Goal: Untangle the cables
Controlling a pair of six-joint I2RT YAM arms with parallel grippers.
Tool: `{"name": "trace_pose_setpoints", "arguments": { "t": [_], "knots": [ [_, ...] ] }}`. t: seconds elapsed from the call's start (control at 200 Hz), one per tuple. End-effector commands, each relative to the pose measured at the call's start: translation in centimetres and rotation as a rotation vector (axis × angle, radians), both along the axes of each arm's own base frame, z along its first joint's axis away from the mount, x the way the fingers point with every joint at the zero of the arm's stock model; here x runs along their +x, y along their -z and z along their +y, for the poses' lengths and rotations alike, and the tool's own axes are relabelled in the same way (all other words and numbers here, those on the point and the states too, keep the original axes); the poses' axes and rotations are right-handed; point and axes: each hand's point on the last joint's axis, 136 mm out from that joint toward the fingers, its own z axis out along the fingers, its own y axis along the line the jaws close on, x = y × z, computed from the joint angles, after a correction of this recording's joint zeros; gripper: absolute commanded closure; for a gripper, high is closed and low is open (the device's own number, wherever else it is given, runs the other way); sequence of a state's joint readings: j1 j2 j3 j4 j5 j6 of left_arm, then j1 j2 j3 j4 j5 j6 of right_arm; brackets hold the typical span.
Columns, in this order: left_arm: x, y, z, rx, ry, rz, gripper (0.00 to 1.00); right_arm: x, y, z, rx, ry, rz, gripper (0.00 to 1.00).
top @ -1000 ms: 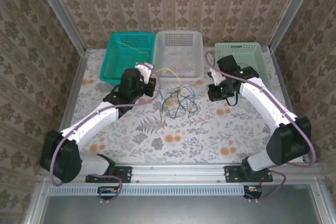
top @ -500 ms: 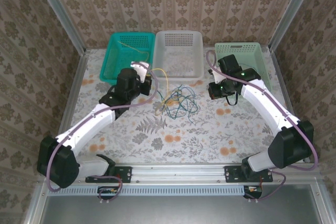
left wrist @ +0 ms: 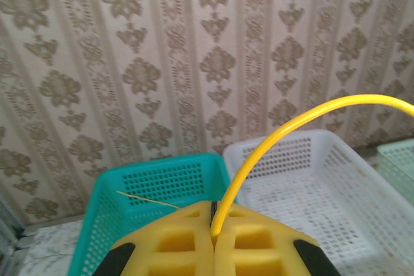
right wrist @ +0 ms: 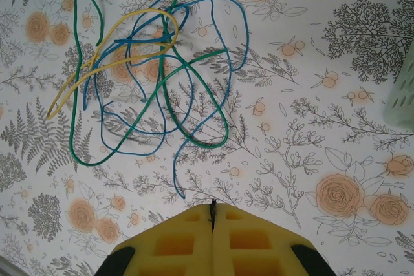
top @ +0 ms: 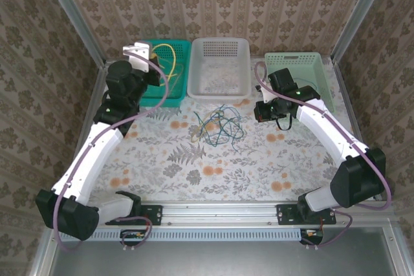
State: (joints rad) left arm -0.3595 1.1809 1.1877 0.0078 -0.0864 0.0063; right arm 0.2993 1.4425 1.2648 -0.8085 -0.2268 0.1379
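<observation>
The open teal basket is below my left gripper, so next my left gripper will tip downward and lower toward the teal basket's bottom to let go of the yellow cable.
A loose tangle of green, dark blue and yellow cables [top: 218,127] lies on the flowered table in front of the white basket; it also appears in the right wrist view as cables [right wrist: 149,69]. My left gripper [top: 150,56] is raised over the teal basket [top: 169,98], shut on a yellow cable [left wrist: 278,135] that arcs up and to the right from its pads [left wrist: 187,237]. A thinner yellow strand [left wrist: 149,200] lies inside the teal basket [left wrist: 162,182]. My right gripper [right wrist: 212,208] is shut and holds nothing, hovering just right of the tangle, a blue end a little ahead of it.
Three baskets stand along the back wall: teal at the left, white [top: 218,69] in the middle, pale green [top: 310,63] at the right behind the right arm. The pale green basket's edge [right wrist: 404,88] shows at the right. Open table lies toward the front.
My left arm has swung back and left from the tangle to above the teal basket, carrying the yellow cable with it. The right arm has barely moved.
</observation>
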Motion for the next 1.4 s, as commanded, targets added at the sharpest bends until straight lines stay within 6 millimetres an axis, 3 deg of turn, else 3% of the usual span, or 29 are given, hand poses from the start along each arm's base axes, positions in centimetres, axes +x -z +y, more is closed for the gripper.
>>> {"name": "trace_pose_setpoints", "arguments": {
  "t": [0.0,0.09,0.2,0.43,0.6,0.95,1.135,1.265,1.305,1.395],
  "knots": [
    [1.6,-2.0,1.4,0.021,-0.03,-0.052,0.97,-0.4,-0.3,0.5,0.034,-0.001,0.001,0.98],
    [3.5,-2.2,2.1,0.046,-0.045,-0.046,0.97,-0.5,-0.2,0.5,0.036,0.001,0.003,0.98],
    [6.1,-1.1,3.3,0.075,-0.074,-0.017,0.96,-0.5,-0.1,0.7,0.044,0.002,0.005,0.98],
    [12.0,3.3,5.6,0.089,-0.122,0.065,0.96,-0.5,0.1,1.0,0.051,0.001,0.01,0.97],
    [16.1,7.8,6.5,0.16,-0.142,0.165,0.95,-0.5,0.1,1.1,0.046,0.0,0.009,0.97],
    [19.0,13.0,4.9,0.292,-0.023,0.277,0.91,-0.5,0.6,0.9,0.033,0.009,0.022,0.95],
    [18.8,15.3,5.3,0.326,-0.037,0.335,0.78,-0.4,0.7,1.1,0.034,0.007,0.023,0.95],
    [18.1,16.4,6.0,0.326,-0.081,0.373,0.55,-0.4,0.5,1.8,0.042,-0.016,0.012,0.91],
    [17.7,16.3,6.2,0.315,-0.103,0.368,0.4,-0.4,0.3,2.3,0.041,-0.044,-0.002,0.9],
    [16.7,15.3,6.6,0.29,-0.154,0.321,0.16,-0.7,-0.2,3.8,0.018,-0.114,-0.05,0.84]
  ]
}}
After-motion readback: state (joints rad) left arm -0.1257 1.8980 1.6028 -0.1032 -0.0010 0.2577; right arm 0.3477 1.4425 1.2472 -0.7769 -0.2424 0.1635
